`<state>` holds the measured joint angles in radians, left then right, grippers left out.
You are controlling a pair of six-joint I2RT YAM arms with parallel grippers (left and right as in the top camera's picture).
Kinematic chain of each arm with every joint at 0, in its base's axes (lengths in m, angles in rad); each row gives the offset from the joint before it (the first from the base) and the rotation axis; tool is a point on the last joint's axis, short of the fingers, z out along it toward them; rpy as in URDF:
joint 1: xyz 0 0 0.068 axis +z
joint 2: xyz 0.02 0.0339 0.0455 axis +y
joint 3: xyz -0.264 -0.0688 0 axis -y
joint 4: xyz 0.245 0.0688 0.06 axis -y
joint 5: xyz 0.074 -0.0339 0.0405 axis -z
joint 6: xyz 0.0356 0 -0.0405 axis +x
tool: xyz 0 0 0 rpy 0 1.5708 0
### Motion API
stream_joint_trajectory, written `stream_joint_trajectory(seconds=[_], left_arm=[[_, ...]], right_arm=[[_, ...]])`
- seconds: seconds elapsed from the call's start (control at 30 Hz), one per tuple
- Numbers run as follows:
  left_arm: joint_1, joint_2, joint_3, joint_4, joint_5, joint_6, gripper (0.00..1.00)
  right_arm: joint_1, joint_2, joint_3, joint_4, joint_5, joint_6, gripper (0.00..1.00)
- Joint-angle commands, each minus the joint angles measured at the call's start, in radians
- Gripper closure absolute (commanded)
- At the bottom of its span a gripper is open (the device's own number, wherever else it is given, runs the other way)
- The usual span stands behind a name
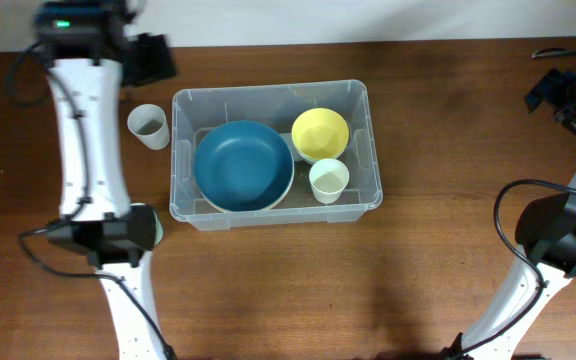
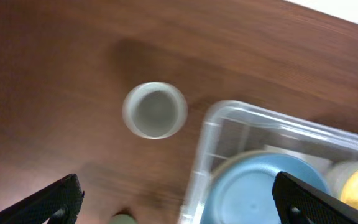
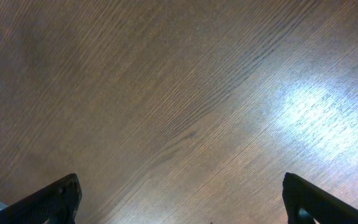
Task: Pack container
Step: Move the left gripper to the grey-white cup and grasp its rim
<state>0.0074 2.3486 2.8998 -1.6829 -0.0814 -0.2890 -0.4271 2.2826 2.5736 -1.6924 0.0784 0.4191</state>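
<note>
I need to lower my left gripper's open fingers next onto the grey cup below, on both sides of the cup's rim where it faces away from the container. The container's side crowds the cup's other side.
The clear container [image 1: 373,150] stands mid-table. It holds a blue bowl [image 1: 242,165], a yellow bowl [image 1: 320,133] and a pale cup [image 1: 328,181]. A grey cup [image 1: 148,126] stands upright on the table just left of the container. My left gripper [image 1: 153,58] is open and empty, held above the table beyond the grey cup. In the left wrist view the gripper [image 2: 176,183] has the grey cup [image 2: 155,109] ahead of it, with the container's corner [image 2: 219,118] and the blue bowl [image 2: 260,193] to the right. My right gripper [image 1: 555,95] is open and empty at the far right, over bare wood [image 3: 180,180].
The left arm's long link [image 1: 88,140] runs along the table left of the grey cup. A pale rounded object [image 1: 155,227] shows beside its elbow. The right arm's elbow [image 1: 558,235] sits at the right front. The table's far edge is close behind both grippers.
</note>
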Motion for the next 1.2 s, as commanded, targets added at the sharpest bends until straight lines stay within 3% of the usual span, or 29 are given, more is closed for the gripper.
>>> stream_joint_trajectory(seconds=[0.0, 0.23, 0.67, 1.17], left_arm=[[0.076, -0.005, -0.064, 0.001, 0.068, -0.057, 0.01], [0.176, 0.011, -0.199, 0.09, 0.083, -0.032, 0.01], [0.184, 0.011, -0.54, 0.358, 0.105, -0.006, 0.01], [0.201, 0.014, -0.744, 0.467, 0.105, -0.01, 0.01]], right_arm=[[-0.005, -0.002, -0.005, -0.002, 0.002, 0.008, 0.01], [-0.005, -0.002, -0.005, -0.002, 0.002, 0.008, 0.01], [-0.005, -0.002, -0.005, -0.002, 0.002, 0.008, 0.01], [-0.005, -0.002, -0.005, -0.002, 0.002, 0.008, 0.01]])
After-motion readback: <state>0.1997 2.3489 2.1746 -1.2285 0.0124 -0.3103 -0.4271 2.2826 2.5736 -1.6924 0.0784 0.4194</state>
